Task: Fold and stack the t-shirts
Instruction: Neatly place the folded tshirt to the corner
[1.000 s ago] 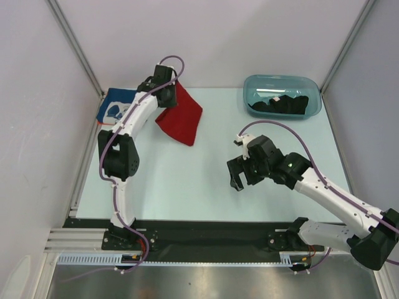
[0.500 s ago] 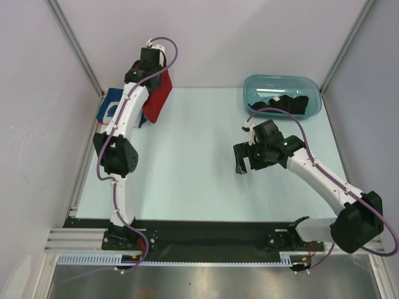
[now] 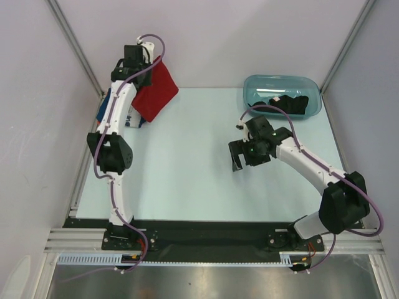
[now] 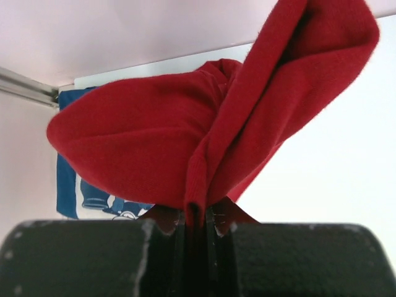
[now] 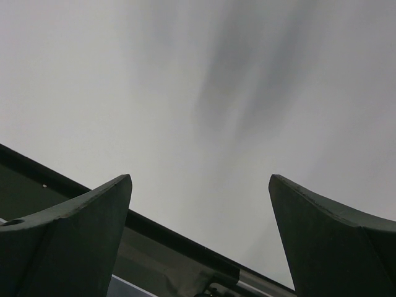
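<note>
The left gripper brings the red t-shirt (image 3: 156, 89) down onto the blue t-shirt (image 3: 105, 107) next and releases, since that lies below the gripper and to its left in the top view.
The red t-shirt (image 3: 156, 89) hangs folded from my left gripper (image 3: 146, 66), which is shut on its edge, high at the back left corner. In the left wrist view the red t-shirt (image 4: 185, 124) bunches up from between the closed jaws of my left gripper (image 4: 197, 216). Below it lies the blue t-shirt (image 4: 68, 185) with its white print. From above, the blue t-shirt (image 3: 105, 107) is mostly hidden by the left arm. The black t-shirt (image 3: 280, 104) lies crumpled in the tub. My right gripper (image 3: 237, 159) hovers open over mid-table, and between the jaws of my right gripper (image 5: 201, 185) there is nothing.
The teal plastic tub (image 3: 250, 84) stands at the back right of the pale table (image 3: 187, 174). Metal frame posts (image 3: 75, 43) and white walls close in the back corners. The right arm's cable loops near the tub.
My left arm has swung the red t-shirt left and back, from right of the blue t-shirt to above it. The right arm has turned; its open gripper stays near mid-table.
</note>
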`<state>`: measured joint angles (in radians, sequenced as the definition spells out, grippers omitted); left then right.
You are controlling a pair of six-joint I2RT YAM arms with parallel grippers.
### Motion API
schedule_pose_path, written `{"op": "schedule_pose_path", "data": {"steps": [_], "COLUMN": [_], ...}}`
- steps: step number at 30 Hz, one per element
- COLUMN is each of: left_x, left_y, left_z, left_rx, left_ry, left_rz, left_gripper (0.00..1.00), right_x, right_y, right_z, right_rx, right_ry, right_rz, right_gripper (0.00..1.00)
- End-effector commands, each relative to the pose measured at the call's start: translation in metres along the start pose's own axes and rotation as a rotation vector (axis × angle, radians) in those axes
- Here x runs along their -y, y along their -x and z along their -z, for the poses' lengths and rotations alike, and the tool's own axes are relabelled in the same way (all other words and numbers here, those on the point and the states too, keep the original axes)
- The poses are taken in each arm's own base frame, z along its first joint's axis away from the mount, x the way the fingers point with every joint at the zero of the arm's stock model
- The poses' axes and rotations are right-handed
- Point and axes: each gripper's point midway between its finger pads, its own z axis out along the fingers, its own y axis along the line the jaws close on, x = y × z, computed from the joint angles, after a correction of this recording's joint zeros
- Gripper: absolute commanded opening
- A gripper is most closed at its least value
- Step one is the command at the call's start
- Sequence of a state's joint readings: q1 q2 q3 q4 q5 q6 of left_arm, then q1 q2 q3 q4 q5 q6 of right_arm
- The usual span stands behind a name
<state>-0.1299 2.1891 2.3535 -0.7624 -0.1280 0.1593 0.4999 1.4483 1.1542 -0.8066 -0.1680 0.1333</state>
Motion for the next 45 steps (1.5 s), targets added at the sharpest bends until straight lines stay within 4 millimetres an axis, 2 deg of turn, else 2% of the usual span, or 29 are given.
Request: {"op": "schedule_pose_path", "data": {"steps": [1,4,5,9,11,12,14,15,20,21,26,27,33,35,40,43,44,45], "left_x": [-0.021,-0.035,-0.033,-0.048,-0.047,-0.067,-0.073,-0.082,-0.102,-0.110,-0.126,-0.135,-0.169,-0.176,-0.191,-0.201,-0.202,-0.208], "left_y": [0.045,0.035,0.033,0.023,0.018,0.009,0.004,0.000,-0.022,-0.025,-0.040,-0.046,-0.074,-0.077,-0.104,-0.113,-0.117,-0.119], "left_z": [0.011,0.005,0.003,-0.008,-0.015,-0.021,-0.027,-0.029,-0.053,-0.056,-0.077,-0.080,-0.097,-0.102,-0.120,-0.126,-0.130,-0.131], "left_rx": [0.161,0.135,0.133,0.119,0.109,0.096,0.093,0.089,0.059,0.060,0.057,0.049,0.030,0.040,0.018,0.014,0.011,0.014], "left_ry": [-0.040,-0.029,-0.050,-0.053,-0.058,-0.037,-0.040,-0.031,-0.007,-0.002,0.016,0.034,0.062,0.065,0.072,0.095,0.095,0.117], "left_rz": [0.022,0.043,0.043,0.073,0.072,0.090,0.100,0.115,0.130,0.141,0.162,0.168,0.230,0.245,0.306,0.336,0.346,0.355], "left_gripper": [0.00,0.00,0.00,0.00,0.00,0.00,0.00,0.00,0.00,0.00,0.00,0.00,0.00,0.00,0.01,0.12,0.28,0.33], "right_x": [-0.003,-0.003,-0.003,-0.005,-0.005,-0.006,-0.006,-0.005,-0.001,0.000,0.000,-0.001,-0.001,-0.003,-0.007,-0.012,-0.014,-0.017], "right_y": [0.014,0.016,0.016,0.028,0.028,0.029,0.031,0.030,0.038,0.036,0.038,0.045,0.052,0.055,0.060,0.063,0.064,0.064], "right_z": [0.003,-0.001,-0.002,-0.007,-0.013,-0.014,-0.018,-0.020,-0.029,-0.035,-0.049,-0.050,-0.065,-0.070,-0.079,-0.084,-0.085,-0.090], "right_rx": [0.015,0.000,-0.004,-0.009,-0.030,-0.032,-0.043,-0.055,-0.075,-0.092,-0.141,-0.134,-0.180,-0.190,-0.219,-0.233,-0.234,-0.241], "right_ry": [0.011,0.008,0.006,0.009,0.013,0.017,0.015,0.008,-0.012,-0.017,-0.018,-0.017,-0.017,-0.012,-0.018,-0.019,-0.018,-0.015], "right_rz": [0.014,0.008,0.007,-0.002,-0.009,-0.013,-0.018,-0.020,-0.025,-0.029,-0.045,-0.042,-0.067,-0.074,-0.086,-0.083,-0.081,-0.078], "right_gripper": [1.00,1.00,1.00,1.00,1.00,1.00,1.00,1.00,1.00,1.00,1.00,1.00,1.00,1.00,1.00,1.00,1.00,1.00]}}
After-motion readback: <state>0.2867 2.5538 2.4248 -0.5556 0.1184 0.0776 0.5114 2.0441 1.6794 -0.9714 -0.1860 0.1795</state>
